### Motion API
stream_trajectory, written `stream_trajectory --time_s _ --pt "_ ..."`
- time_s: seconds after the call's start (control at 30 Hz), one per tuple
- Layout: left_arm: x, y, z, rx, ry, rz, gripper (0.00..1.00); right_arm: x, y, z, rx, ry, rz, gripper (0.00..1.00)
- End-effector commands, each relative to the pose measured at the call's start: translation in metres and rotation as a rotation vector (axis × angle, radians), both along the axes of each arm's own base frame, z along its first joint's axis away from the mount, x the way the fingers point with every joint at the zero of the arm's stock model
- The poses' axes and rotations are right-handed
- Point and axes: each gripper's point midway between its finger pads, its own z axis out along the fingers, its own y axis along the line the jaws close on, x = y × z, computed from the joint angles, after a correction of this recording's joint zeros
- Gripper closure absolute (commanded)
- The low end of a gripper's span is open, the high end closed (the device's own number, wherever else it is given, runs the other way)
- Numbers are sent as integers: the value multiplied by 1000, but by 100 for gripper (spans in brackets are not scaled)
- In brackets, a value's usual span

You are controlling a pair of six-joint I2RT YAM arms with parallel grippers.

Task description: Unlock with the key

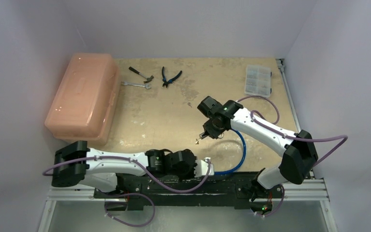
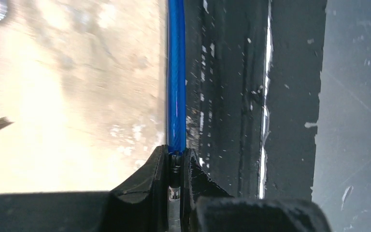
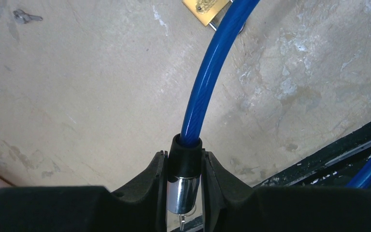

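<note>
I will next swing my left gripper outward toward the pliers and let go of the cable's tip on the bare tabletop, which is outward of the gripper and clear of tools.
A blue cable point(image 1: 242, 147) loops on the table between both grippers. My right gripper point(image 3: 184, 155) is shut on the cable's lock barrel point(image 3: 181, 193), which has a black collar and a chrome cylinder. The key point(image 3: 182, 221), thin and silvery with a ring, sticks out of the barrel's lower end. My left gripper point(image 2: 176, 153) is shut on the cable's other end point(image 2: 174, 166), a thin dark metal tip. In the top view the right gripper point(image 1: 211, 131) hovers mid-table and the left gripper point(image 1: 208, 167) lies low by the near rail.
A small brass padlock point(image 3: 205, 9) lies near the right gripper, also seen as the padlock point(image 1: 197, 141). At the back lie a hammer point(image 1: 140, 73), a wrench point(image 1: 135, 84), pliers point(image 1: 170, 76), a clear parts box point(image 1: 258, 80) and a pink case point(image 1: 83, 96). The black rail point(image 2: 251, 96) borders the near edge.
</note>
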Motion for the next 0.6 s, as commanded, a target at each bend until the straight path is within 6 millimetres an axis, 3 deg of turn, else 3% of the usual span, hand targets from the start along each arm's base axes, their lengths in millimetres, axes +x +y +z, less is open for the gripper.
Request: stream_trajectory --time_s 0.0,0.2,0.37,0.57 --pt "29 -15 53 -201 -94 122 100 8 -9 35 -13 -73 -13 100" --pt "49 -1 68 -252 -155 238 100 20 -2 49 -5 -108 -12 100" --pt "71 14 77 -326 -209 400 100 42 15 61 -7 -156 18 100" --pt "84 32 65 -359 -189 536 100 67 47 67 -14 -152 82 100"
